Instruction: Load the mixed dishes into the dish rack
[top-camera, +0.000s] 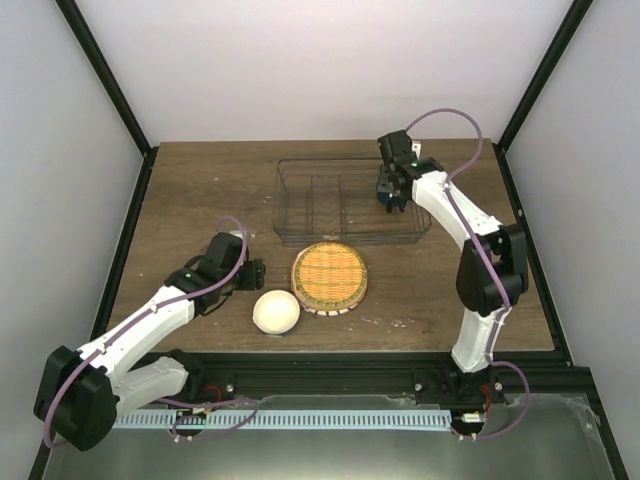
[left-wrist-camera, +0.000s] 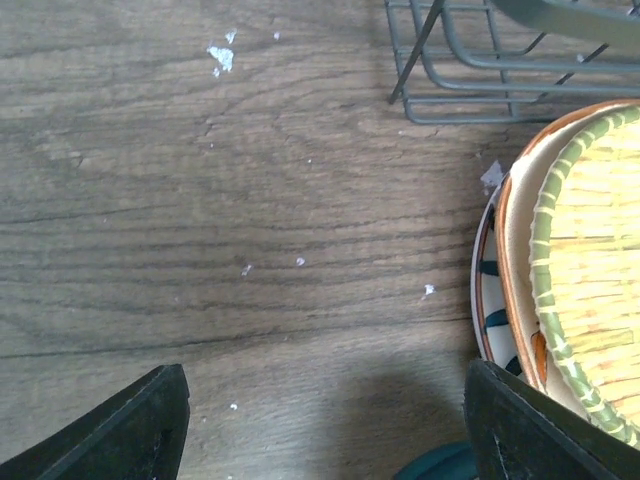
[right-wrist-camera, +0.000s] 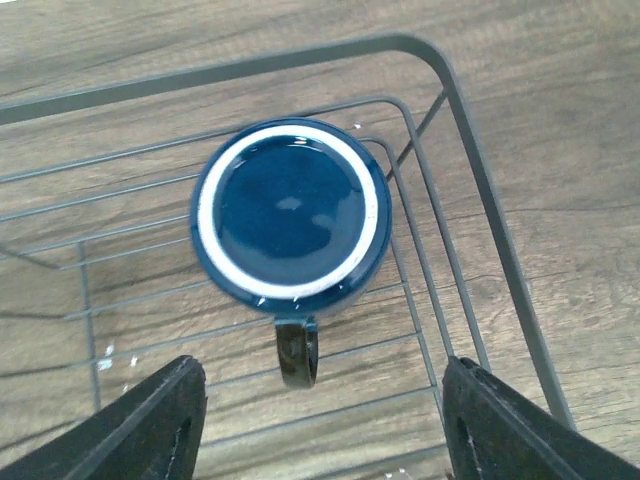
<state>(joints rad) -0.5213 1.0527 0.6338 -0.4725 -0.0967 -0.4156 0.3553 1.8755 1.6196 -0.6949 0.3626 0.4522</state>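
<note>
Next, my left gripper moves back and down to the small cream bowl's rim (top-camera: 257, 317) on the side away from the plates.
The wire dish rack (top-camera: 345, 205) stands at the table's back middle. The dark blue mug (right-wrist-camera: 289, 210) stands inside the rack's corner, its handle (right-wrist-camera: 298, 352) pointing toward my right gripper (right-wrist-camera: 320, 430). That gripper is open and empty just above the mug; it hovers over the rack's right end (top-camera: 390, 195). The yellow woven plate (top-camera: 329, 275) lies in front of the rack, stacked on a cream plate (left-wrist-camera: 515, 225). The small cream bowl (top-camera: 275, 312) sits left of the plates. My left gripper (top-camera: 255, 275) (left-wrist-camera: 325, 430) is open and empty over bare wood, just left of the plates.
The rack's near left corner (left-wrist-camera: 480, 85) shows in the left wrist view, close above the plate stack. A plate edge with dark blue marks (left-wrist-camera: 487, 300) peeks out under the stack. Small white crumbs (left-wrist-camera: 222, 57) dot the wood. Black frame posts stand at the table's sides.
</note>
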